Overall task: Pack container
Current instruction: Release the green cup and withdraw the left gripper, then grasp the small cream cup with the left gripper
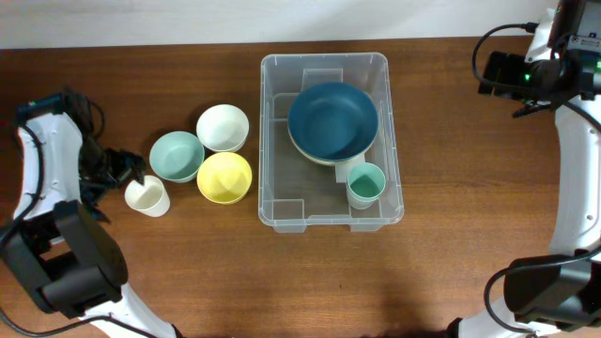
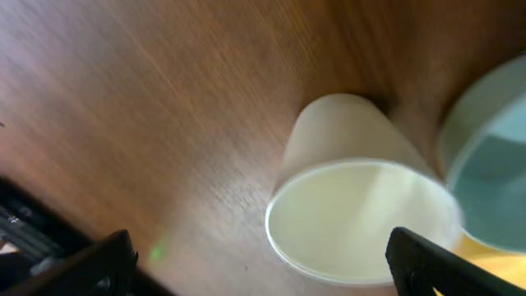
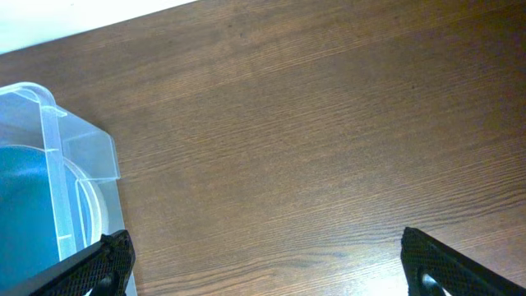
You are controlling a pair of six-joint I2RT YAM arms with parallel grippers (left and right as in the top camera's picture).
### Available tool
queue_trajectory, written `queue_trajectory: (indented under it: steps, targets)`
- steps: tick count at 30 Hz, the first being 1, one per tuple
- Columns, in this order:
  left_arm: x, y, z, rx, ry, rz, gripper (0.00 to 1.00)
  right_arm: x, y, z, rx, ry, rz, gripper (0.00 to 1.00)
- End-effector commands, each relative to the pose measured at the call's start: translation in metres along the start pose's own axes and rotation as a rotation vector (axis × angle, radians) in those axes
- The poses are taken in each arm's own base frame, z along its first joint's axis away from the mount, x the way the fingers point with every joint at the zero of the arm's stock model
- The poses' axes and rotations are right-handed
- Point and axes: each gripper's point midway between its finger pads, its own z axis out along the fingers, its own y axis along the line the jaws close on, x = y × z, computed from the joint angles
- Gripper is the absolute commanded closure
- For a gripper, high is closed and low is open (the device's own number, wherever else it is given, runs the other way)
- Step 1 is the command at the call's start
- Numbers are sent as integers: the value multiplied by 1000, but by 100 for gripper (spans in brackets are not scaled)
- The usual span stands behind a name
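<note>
Because the teal bowl (image 1: 176, 155) crowds the cream cup's one side, my left gripper should lower astride the cup's rim away from that bowl (image 1: 130, 195) and close its fingers.
The clear plastic container (image 1: 272, 141) stands mid-table and holds a dark blue bowl (image 1: 332, 120) stacked on a pale bowl, plus a teal cup (image 1: 365, 185). Left of it sit a white bowl (image 1: 223, 127), a teal bowl (image 1: 176, 155), a yellow bowl (image 1: 224, 176) and a cream cup (image 1: 147, 195). My left gripper (image 1: 120, 169) is open just left of the cream cup (image 2: 362, 205), its fingers (image 2: 263, 263) spread wide at the cup's rim. My right gripper (image 3: 263, 263) is open and empty over bare table at the far right; the container's corner (image 3: 74, 156) shows at the left.
The white back wall edge (image 3: 82, 16) runs along the far side of the table. The teal bowl (image 2: 493, 164) sits right beside the cream cup. Bare wood lies right of the container.
</note>
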Motion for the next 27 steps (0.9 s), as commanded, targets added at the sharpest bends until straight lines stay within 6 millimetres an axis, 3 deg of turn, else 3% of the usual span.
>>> queue_trajectory:
  steps: [1, 9, 13, 15, 17, 18, 21, 27]
  targets:
    - [4, 8, 14, -12, 6, -39, 1, -2, -2, -3, 7, -10, 10, 1]
    - [-3, 1, 54, 17, -31, -40, 2, -2, -2, -3, 7, -10, 10, 1]
    - [-11, -5, 64, 46, -68, -40, 11, -2, -2, -3, 7, -10, 10, 1]
    - [-14, -7, 65, 55, -80, -40, 24, -2, -2, -3, 7, -10, 10, 1]
    - [-16, -9, 64, 64, -90, -40, 44, -2, -2, -3, 7, -10, 10, 1]
    - [-18, -10, 64, 69, -96, -33, 67, -2, -2, -3, 7, -10, 10, 1]
    - [-20, -12, 64, 74, -105, -10, 99, -2, -2, -3, 7, -10, 10, 1]
    - [-27, -17, 60, 89, -135, 72, 99, -2, -2, -3, 7, -10, 10, 1]
